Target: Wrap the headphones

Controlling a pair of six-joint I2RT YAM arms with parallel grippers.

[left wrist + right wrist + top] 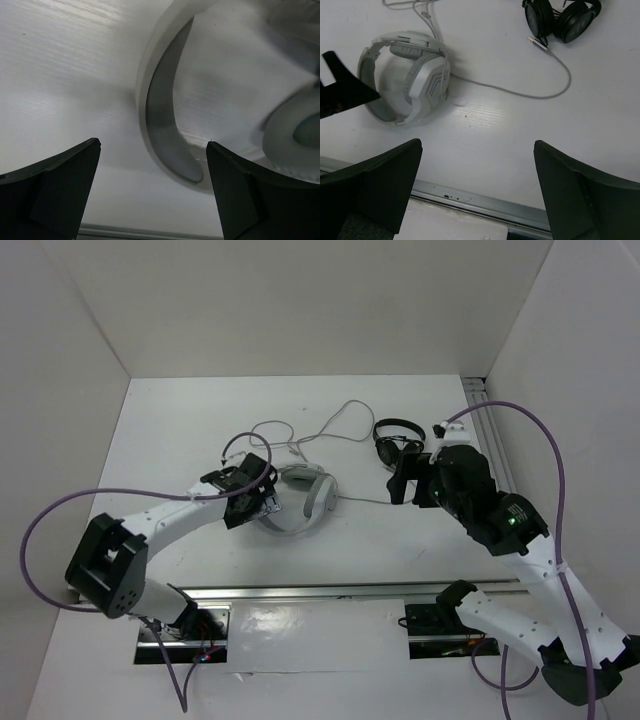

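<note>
My left gripper moves down over the headband's curved side point(265, 527) point(154, 125) next until its fingers are on either side of it, since the band still lies below their open ends.
The white and light-grey headphones point(312, 498) lie on the table's middle, and they also show in the right wrist view point(407, 75). Their thin grey cable point(338, 420) loops behind them, and a strand point(520, 94) runs right toward a plug near the black headphones. My left gripper point(266, 504) is open at the headphones' left side, its jaws point(152, 146) astride the headband point(161, 112) without touching it. My right gripper point(408, 485) is open and empty, held above the table right of the headphones point(477, 145).
Smaller black headphones point(396, 440) lie at the back right, also in the right wrist view point(560, 17). A metal rail point(330, 590) runs along the near edge. White walls close in the left, back and right. An aluminium rail point(482, 405) stands at the right wall.
</note>
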